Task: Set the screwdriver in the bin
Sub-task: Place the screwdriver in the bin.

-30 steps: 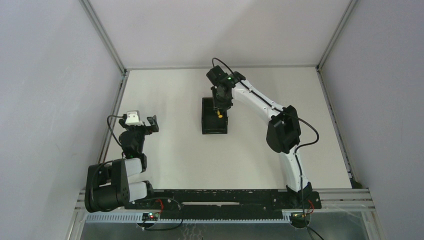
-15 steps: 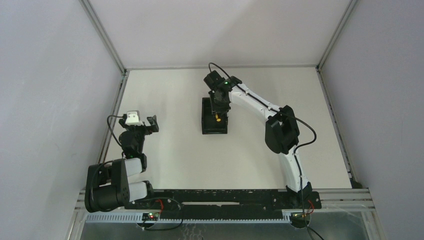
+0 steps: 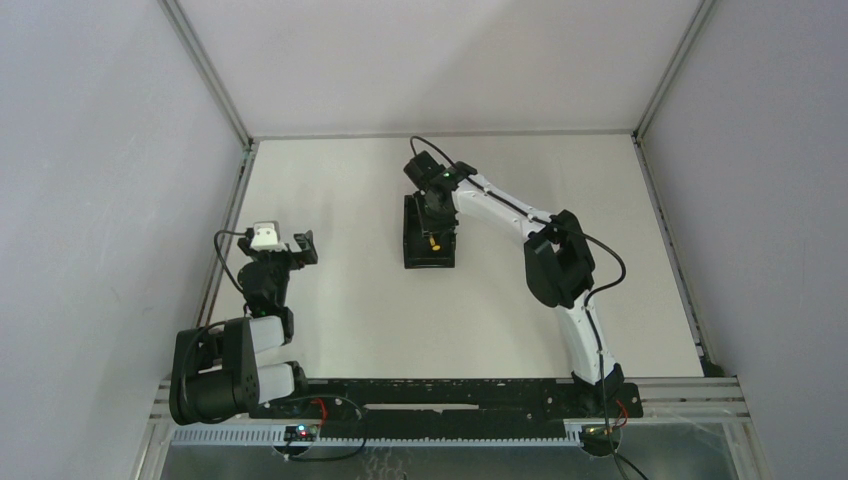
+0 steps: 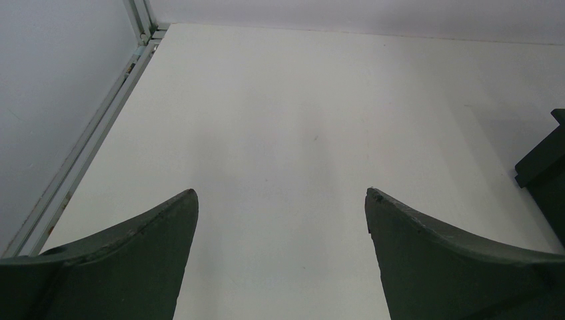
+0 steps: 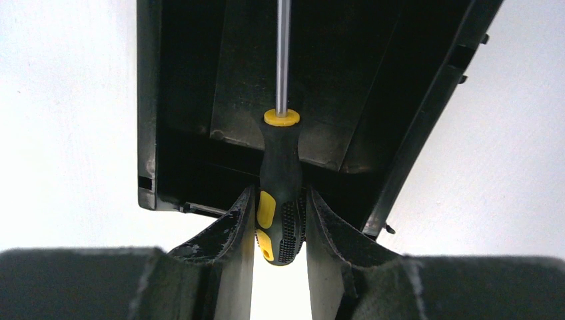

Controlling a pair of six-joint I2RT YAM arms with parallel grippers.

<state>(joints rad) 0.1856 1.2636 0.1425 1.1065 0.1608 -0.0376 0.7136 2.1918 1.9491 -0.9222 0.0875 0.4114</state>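
Note:
The screwdriver [image 5: 280, 193] still hangs above the open bin, its stem over the bin's inside, so my right gripper needs to lower toward the bin's bottom next and release the screwdriver's handle.
The black bin [image 3: 414, 252] stands mid-table; it fills the top of the right wrist view [image 5: 180, 100]. My right gripper [image 3: 432, 222] hangs over the bin's far end and is shut on the screwdriver [image 5: 280, 193] by its black-and-yellow handle. The silver shaft [image 5: 283, 53] points forward over the bin's inside. The handle's yellow shows in the top view [image 3: 432, 240]. My left gripper [image 3: 304, 247] is open and empty at the table's left side, far from the bin; its fingers [image 4: 133, 260] frame bare table.
A metal rail [image 3: 228, 235] runs along the table's left edge, close to the left arm. Grey walls enclose the table on three sides. A corner of the bin [image 4: 546, 167] shows at the right of the left wrist view.
My right gripper has moved slightly left and down over the bin with the screwdriver in it. The left arm has not moved.

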